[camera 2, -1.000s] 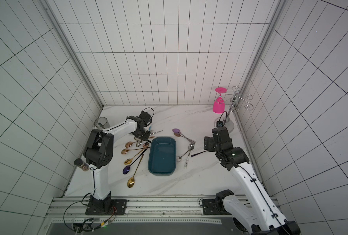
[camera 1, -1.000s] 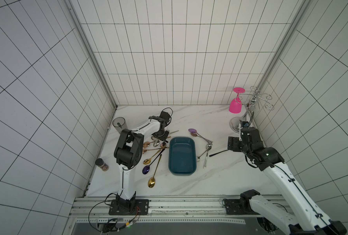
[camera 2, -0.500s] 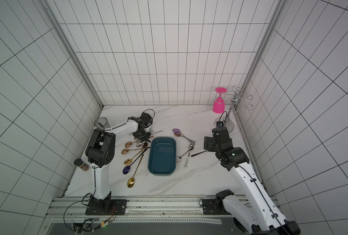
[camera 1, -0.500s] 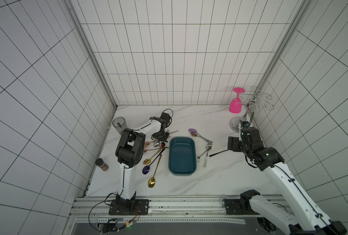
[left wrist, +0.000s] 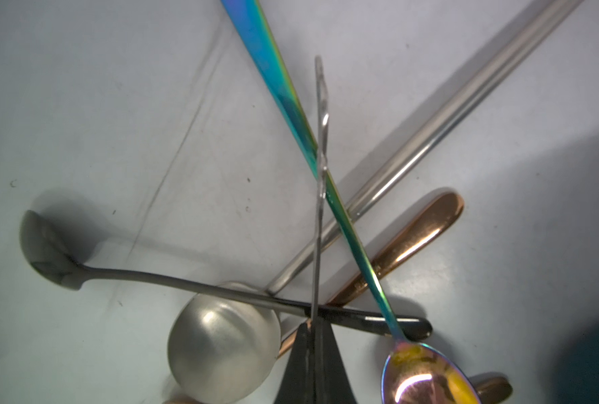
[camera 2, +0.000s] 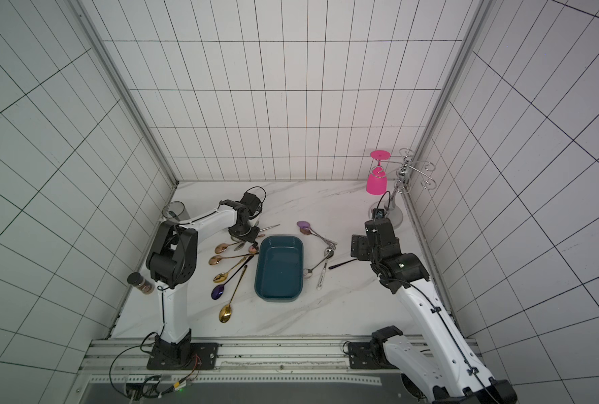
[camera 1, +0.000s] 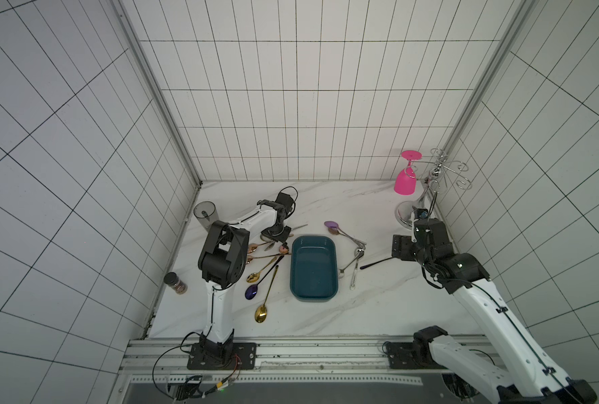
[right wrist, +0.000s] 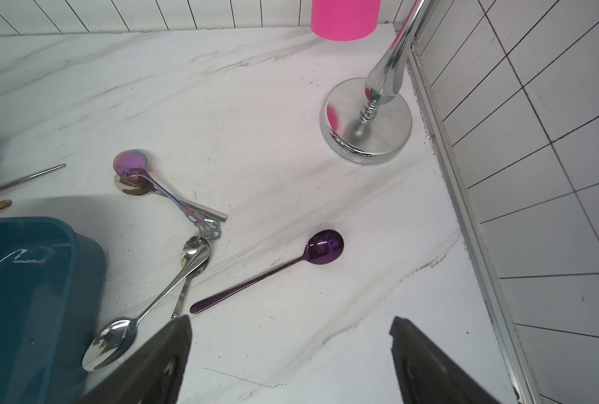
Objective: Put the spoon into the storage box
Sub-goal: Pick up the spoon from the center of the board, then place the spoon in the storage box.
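My left gripper should next lift off the crossed pile, come back over the bare bottom of the storage box and let go of the spoon, because that bottom is clear.
In the left wrist view my left gripper (left wrist: 313, 325) is shut on the thin silver handle of a spoon (left wrist: 320, 140), seen edge-on; its bowl is hidden. It stands over a crossed pile: a rainbow spoon (left wrist: 427, 377), a round matte silver spoon (left wrist: 221, 342), a dark spoon (left wrist: 151, 278) and a rose-gold handle (left wrist: 417, 238). In both top views the left gripper (camera 1: 277, 238) (camera 2: 245, 238) is at the far left corner of the empty teal storage box (camera 1: 313, 273) (camera 2: 278, 269). My right gripper (camera 1: 399, 246) (right wrist: 289, 325) hangs open right of the box, near a purple spoon (right wrist: 322, 246).
Gold and purple spoons (camera 1: 261, 314) lie left of the box and silver ones (right wrist: 193, 259) on its right. A grey cup (camera 1: 204, 214) and a spice jar (camera 1: 175, 282) stand by the left wall. A pink goblet (camera 1: 405, 180) hangs on a chrome rack (right wrist: 366, 120) at the back right.
My left gripper's jaws have closed onto the silver spoon handle, with the arm staying over the pile. The right arm has not moved.
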Action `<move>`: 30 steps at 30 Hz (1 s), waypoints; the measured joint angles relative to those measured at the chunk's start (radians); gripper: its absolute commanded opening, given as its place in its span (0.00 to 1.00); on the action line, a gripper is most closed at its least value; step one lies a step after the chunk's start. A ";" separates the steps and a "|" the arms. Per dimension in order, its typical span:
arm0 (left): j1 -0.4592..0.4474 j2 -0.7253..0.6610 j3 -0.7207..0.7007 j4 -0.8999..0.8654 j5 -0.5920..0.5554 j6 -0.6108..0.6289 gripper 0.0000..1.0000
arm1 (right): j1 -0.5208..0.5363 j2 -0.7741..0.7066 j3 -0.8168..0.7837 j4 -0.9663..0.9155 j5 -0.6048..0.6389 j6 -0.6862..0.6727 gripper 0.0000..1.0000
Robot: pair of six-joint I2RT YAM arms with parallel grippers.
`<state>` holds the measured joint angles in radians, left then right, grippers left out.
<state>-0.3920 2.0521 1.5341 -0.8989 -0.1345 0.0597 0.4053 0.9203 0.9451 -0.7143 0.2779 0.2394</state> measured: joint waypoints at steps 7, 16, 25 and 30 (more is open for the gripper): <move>-0.007 -0.159 -0.021 0.002 0.057 -0.046 0.00 | 0.000 0.004 0.000 0.000 0.000 0.000 0.92; -0.012 -0.430 -0.182 0.080 0.309 -0.217 0.00 | 0.000 0.030 0.000 0.000 0.000 0.000 0.93; -0.019 -0.630 -0.422 0.257 0.647 -0.495 0.00 | 0.000 0.036 0.000 0.000 0.000 0.000 0.93; -0.061 -0.633 -0.512 0.344 0.737 -0.597 0.00 | 0.000 0.042 0.000 0.000 0.000 0.000 0.93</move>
<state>-0.4534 1.4189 1.0225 -0.5549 0.6022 -0.5377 0.4049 0.9627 0.9447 -0.7143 0.2775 0.2390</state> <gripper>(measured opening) 0.043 0.925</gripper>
